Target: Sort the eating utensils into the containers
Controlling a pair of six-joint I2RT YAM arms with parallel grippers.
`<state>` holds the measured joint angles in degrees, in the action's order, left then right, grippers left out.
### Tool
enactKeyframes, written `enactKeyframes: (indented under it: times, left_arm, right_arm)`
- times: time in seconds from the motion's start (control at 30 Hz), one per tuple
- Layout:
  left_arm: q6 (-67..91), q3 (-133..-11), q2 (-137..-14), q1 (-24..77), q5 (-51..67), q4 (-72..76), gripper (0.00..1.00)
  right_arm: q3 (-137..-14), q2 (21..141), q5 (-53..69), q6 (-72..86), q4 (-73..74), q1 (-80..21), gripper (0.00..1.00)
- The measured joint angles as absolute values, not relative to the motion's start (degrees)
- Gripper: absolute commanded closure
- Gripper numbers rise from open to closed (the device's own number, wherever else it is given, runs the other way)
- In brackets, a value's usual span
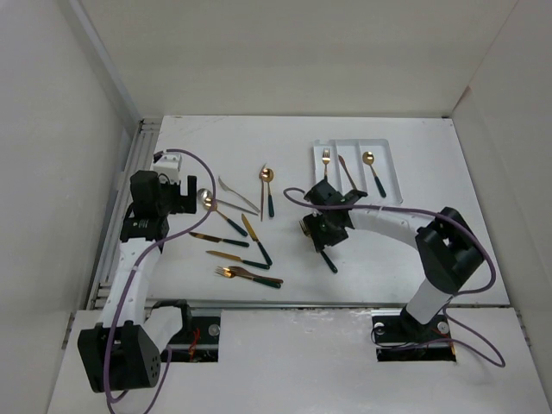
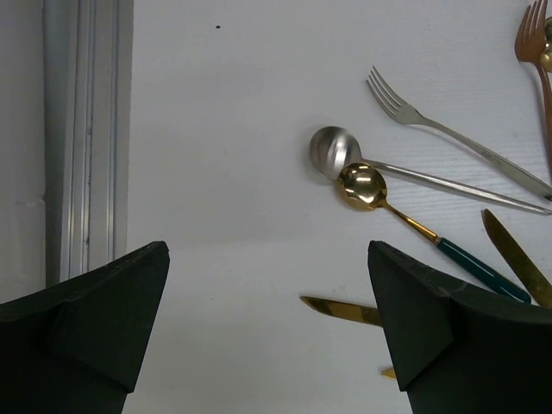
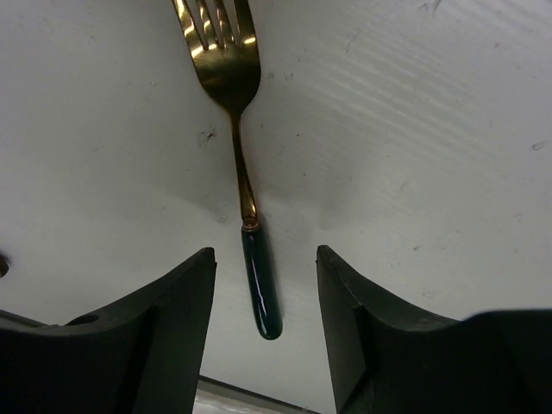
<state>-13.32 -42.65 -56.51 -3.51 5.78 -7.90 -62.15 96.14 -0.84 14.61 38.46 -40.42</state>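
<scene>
The fork's green handle is already between the right gripper's open fingers, so the robot will lower that gripper onto the handle's end by the gold neck (image 1: 323, 250) (image 3: 254, 243) and close it.
In the right wrist view a gold fork (image 3: 233, 78) with a dark green handle lies flat on the table. Its handle rests between the fingers of my right gripper (image 3: 266, 259), which is open and touches nothing. From above, this gripper (image 1: 322, 229) hovers just in front of the white tray (image 1: 387, 147). The tray's three containers hold a fork (image 1: 326, 160), a slim utensil (image 1: 347, 172) and a spoon (image 1: 373, 167). My left gripper (image 2: 267, 259) is open over bare table. A silver spoon (image 2: 332, 151), a gold spoon (image 2: 362, 185) and a silver fork (image 2: 405, 108) lie ahead of it on the right.
Several loose knives and forks (image 1: 246, 259) lie on the table between the two arms, and a gold spoon (image 1: 267, 181) lies farther back. A metal rail (image 1: 129, 190) runs along the table's left edge. White walls enclose the table.
</scene>
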Motion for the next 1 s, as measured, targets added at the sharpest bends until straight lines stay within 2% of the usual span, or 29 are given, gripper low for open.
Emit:
enactKeyframes:
  times: [0.17, 0.3, 0.33, 0.37, 0.43, 0.5, 0.77, 0.9, 1.0]
  left_arm:
    - [-12.93, -42.61, -54.54, -3.51, 4.21, -7.88, 0.00]
    - [-12.91, -42.33, -53.28, -3.51, 3.53, -8.08, 0.00]
    - [-12.91, -42.28, -53.12, -3.49, 3.38, -8.25, 0.00]
    - [-12.91, -42.17, -52.97, -3.51, 3.29, -8.45, 0.00]
    - [-12.93, -42.00, -52.71, -3.49, 3.01, -8.95, 0.00]
    - [-12.93, -41.95, -52.64, -3.51, 2.92, -9.61, 0.00]
    - [-12.95, -41.95, -52.62, -3.51, 3.46, -10.20, 0.00]
    - [-13.52, -41.95, -52.64, -3.51, 4.97, -10.31, 0.00]
    - [-14.90, -42.19, -53.39, -3.51, 7.42, -11.14, 0.00]
  right_arm:
    - [-60.82, 96.84, -0.32, 17.02, 37.01, -42.96, 0.44]
    - [-61.47, 99.63, -0.99, 17.89, 35.46, -45.93, 0.53]
    - [-61.69, 99.88, -1.10, 18.13, 35.27, -46.28, 0.69]
    - [-61.93, 100.12, -1.06, 17.96, 35.29, -46.46, 0.79]
    - [-62.04, 100.36, -0.97, 18.65, 35.03, -46.48, 0.94]
    - [-62.06, 100.38, -0.82, 18.96, 34.94, -46.33, 1.00]
    - [-66.19, 101.78, -0.45, 14.79, 36.86, -46.24, 1.00]
    - [-75.61, 101.82, 0.75, 11.73, 39.99, -44.05, 1.00]
    - [-84.20, 101.75, 1.72, 10.61, 39.77, -38.87, 1.00]
